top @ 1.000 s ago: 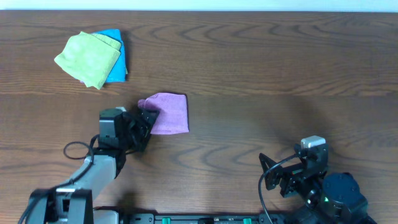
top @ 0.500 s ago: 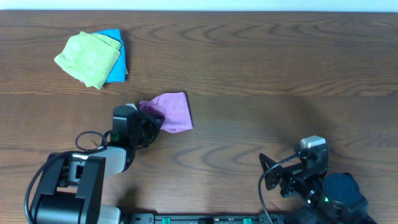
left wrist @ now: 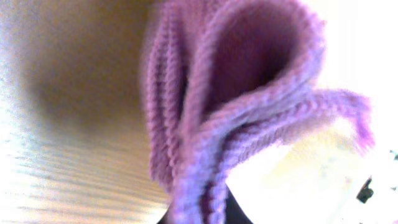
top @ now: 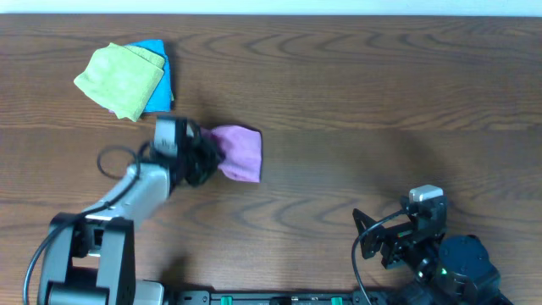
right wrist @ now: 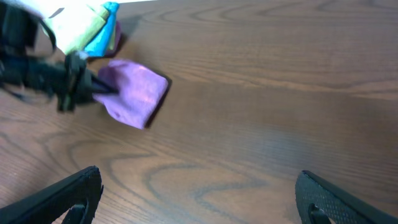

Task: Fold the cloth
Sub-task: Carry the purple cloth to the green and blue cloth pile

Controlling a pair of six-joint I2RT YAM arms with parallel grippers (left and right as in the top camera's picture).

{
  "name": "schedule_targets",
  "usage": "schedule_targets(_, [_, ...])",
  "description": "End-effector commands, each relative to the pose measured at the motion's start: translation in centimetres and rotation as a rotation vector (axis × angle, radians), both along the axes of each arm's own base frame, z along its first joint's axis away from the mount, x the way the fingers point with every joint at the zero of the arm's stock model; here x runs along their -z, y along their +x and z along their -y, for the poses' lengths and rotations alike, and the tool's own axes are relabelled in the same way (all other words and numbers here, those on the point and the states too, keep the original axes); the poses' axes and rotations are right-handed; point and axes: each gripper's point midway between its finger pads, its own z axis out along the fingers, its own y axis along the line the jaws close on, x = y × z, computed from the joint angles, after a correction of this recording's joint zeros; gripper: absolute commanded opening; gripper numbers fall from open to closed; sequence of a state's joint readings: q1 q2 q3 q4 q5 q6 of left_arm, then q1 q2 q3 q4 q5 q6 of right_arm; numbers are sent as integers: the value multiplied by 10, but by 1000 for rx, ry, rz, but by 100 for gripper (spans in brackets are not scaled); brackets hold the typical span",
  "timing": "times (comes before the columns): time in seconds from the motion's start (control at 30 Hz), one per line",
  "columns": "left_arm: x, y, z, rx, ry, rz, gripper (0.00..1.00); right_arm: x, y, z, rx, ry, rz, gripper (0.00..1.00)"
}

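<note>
The left gripper carries the purple cloth (top: 240,152) up and outward next, then down onto the light green cloth, then releases it, since a stack already lies there.
The purple cloth (top: 240,152) sits left of the table's middle, bunched and partly lifted at its left side. My left gripper (top: 206,154) is shut on that left edge. In the left wrist view the cloth (left wrist: 236,106) hangs in thick folds right in front of the camera, pinched at the bottom by the left gripper (left wrist: 205,214). The right wrist view shows the cloth (right wrist: 134,92) far off at upper left. My right gripper (top: 377,241) rests near the front right edge, open and empty, with bare wood between its fingers (right wrist: 68,193).
A light green cloth (top: 118,78) lies on top of a bright blue cloth (top: 159,85) at the back left, close behind the left arm. The dark wood table (top: 381,102) stretches to the right.
My left gripper has shut on the purple cloth's left edge and moved toward the back of the table, lifting and bunching that side. The right arm has not moved.
</note>
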State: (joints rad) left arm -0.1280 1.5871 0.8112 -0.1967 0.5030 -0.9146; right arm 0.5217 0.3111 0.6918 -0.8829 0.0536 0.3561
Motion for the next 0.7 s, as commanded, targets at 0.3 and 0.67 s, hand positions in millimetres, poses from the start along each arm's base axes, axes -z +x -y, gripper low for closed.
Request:
schedule_targets(0.3, [-149, 100, -71, -88, 159, 346, 6, -1, 1, 3, 22, 8, 1, 99])
schedule_targets(0.67, [-158, 159, -138, -226, 187, 474, 6, -1, 1, 3, 22, 8, 1, 99])
